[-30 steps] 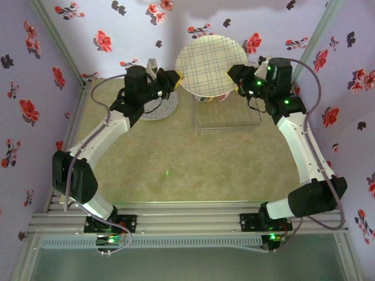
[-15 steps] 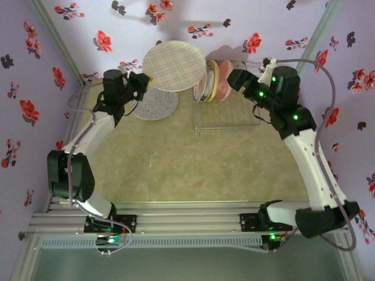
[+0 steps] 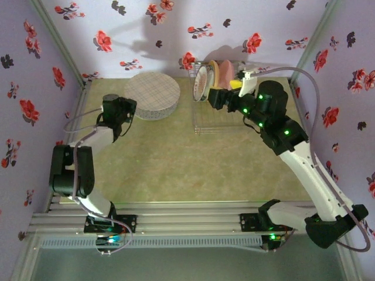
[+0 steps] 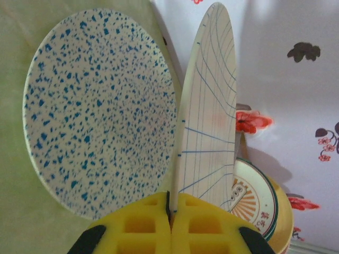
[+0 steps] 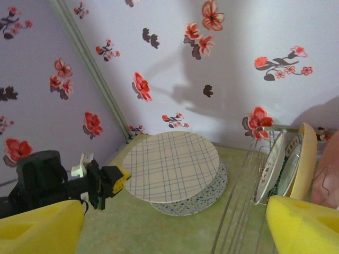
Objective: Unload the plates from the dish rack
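Note:
The speckled plate (image 4: 100, 111) lies below my left gripper. My left gripper next lowers the checked plate, still hanging above it, onto its top and releases the checked plate's rim.
My left gripper (image 3: 128, 106) is shut on the rim of the checked plate (image 3: 152, 93), its yellow fingers (image 4: 201, 225) pinching the edge. The checked plate (image 4: 209, 121) hangs tilted just over the speckled plate (image 4: 100, 111), which lies flat on the table at the back left. In the dish rack (image 3: 228, 120) stand a white plate with an orange design (image 5: 275, 166), an orange-yellow plate (image 5: 303, 156) and a pink plate (image 5: 326, 180). My right gripper (image 3: 212, 96) hovers open beside these, over the rack's left part, nothing between its fingers (image 5: 42, 227).
Flowered walls close in the back and both sides, close behind the rack and the plate stack. The green table surface (image 3: 193, 164) lies in front of the rack. The rack's wire rods (image 5: 238, 211) run under my right gripper.
My left arm has swung the checked plate from above the rack leftwards and down over the speckled plate. My right gripper let go of it, opened wide and moved left over the rack.

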Available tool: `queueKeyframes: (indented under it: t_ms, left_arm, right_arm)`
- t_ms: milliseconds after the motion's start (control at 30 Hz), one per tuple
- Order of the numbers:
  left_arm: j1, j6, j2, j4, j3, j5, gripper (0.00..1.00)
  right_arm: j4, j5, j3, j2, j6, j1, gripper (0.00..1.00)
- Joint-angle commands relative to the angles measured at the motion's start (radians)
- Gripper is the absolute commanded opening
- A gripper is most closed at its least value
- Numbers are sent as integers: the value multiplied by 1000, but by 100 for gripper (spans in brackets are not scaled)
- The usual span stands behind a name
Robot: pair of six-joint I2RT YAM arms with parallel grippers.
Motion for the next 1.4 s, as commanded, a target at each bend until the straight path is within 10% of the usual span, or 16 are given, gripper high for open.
queueKeyframes:
  t_ms: [0, 1367]
  left_arm:
    - [11, -12, 28, 207, -12, -38, 0]
    - [60, 5, 320, 313, 48, 81, 0]
  right_arm:
    - [39, 39, 5, 11, -97, 27, 90]
    - [57, 42, 23, 75, -71, 65, 91]
